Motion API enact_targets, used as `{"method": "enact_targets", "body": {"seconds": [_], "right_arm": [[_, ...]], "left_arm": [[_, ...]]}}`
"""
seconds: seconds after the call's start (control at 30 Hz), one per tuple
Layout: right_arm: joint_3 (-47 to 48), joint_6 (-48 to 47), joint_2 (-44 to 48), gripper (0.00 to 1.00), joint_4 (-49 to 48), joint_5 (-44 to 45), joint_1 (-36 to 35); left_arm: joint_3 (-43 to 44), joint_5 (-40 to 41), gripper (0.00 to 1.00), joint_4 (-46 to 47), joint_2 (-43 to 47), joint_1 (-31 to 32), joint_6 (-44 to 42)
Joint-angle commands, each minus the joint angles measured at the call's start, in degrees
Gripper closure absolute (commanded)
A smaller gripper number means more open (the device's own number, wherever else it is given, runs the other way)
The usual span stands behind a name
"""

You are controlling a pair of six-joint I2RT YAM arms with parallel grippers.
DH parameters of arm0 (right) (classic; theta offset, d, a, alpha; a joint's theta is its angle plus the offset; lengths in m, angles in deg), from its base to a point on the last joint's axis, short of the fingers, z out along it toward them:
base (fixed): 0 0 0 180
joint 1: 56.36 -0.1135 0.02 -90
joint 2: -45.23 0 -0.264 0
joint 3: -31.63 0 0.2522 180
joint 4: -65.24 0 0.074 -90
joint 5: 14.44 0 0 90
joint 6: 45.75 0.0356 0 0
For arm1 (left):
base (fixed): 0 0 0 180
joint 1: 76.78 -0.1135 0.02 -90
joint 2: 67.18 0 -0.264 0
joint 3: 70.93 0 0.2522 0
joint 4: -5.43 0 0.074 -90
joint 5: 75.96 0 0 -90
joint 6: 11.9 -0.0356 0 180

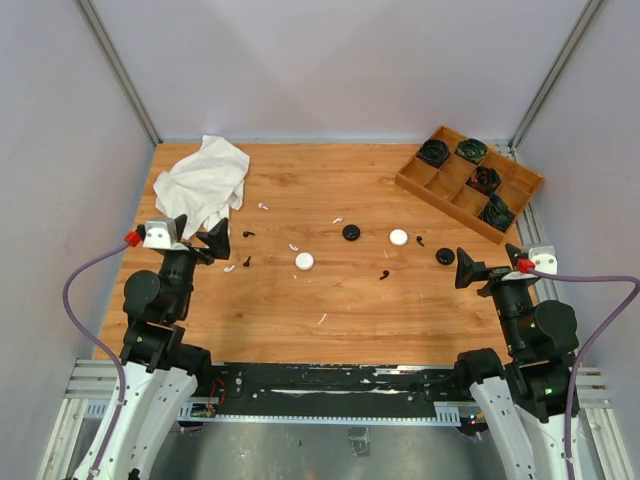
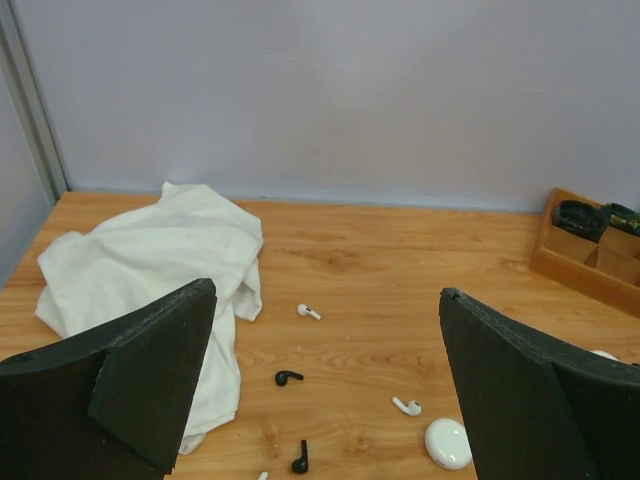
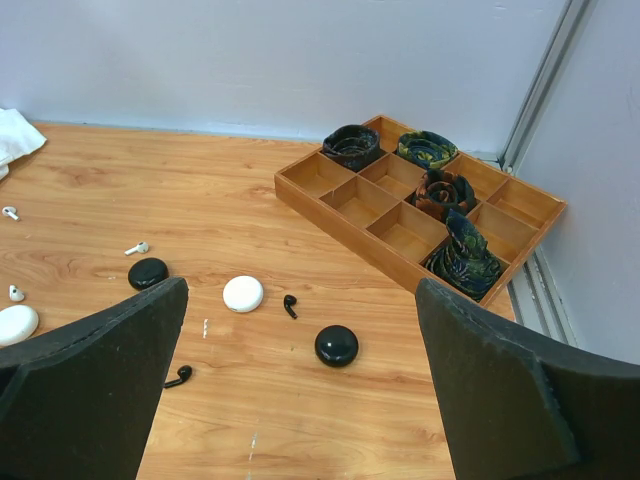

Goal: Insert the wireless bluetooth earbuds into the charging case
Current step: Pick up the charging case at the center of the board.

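Note:
I will swing my left gripper right in the top view next, tilt downward and lower around the nearer white case (image 2: 448, 444), which lies below on that side.
Two white charging cases (image 1: 305, 261) (image 1: 399, 237) and two black ones (image 1: 351, 232) (image 1: 445, 256) lie shut in mid-table. Tiny black earbuds (image 1: 384, 276) and white earbuds (image 1: 294, 246) are scattered around them. My left gripper (image 1: 200, 238) hovers open at the left; its wrist view shows a black earbud (image 2: 288, 377), a white earbud (image 2: 406, 406) and a white case (image 2: 448, 443) ahead. My right gripper (image 1: 490, 265) hovers open at the right, with a black case (image 3: 337, 345), a black earbud (image 3: 290, 305) and a white case (image 3: 243, 293) in front. Both hold nothing.
A crumpled white cloth (image 1: 205, 180) lies at the back left, just beyond the left gripper. A wooden compartment tray (image 1: 445, 210) with several dark rolled fabrics sits at the back right. Grey walls enclose the table on three sides.

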Motion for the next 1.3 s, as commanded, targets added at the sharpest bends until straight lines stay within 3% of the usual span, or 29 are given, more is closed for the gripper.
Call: {"method": "enact_targets", "body": {"seconds": [0.0,0.17,0.53,0.97,1.27], "right_arm": [[-0.38,1.01,0.7,0.01,-1.52,0.31,0.64],[-0.49,1.19,0.72,0.01,-1.47,0.3,0.6],[-0.59,1.27,0.25,0.02,-1.08,1.2,0.66],[-0.9,0.97,-0.19,0.01,-1.6,-0.85,0.67],[-0.95,0.66,-0.25,0.01,-1.65,-0.86,0.68]], "left_arm": [[2.93,-2.32,0.01,-0.22,-1.55,-0.49,0.7],[7.35,-5.68,0.01,-5.62,-6.44,-0.49,2.15],[16.9,-14.7,0.07,-21.21,-28.1,0.53,7.8],[21.68,-5.31,0.08,-22.6,-53.61,16.74,7.77],[28.81,-6.95,0.09,-23.75,-67.59,20.6,3.25]]}}
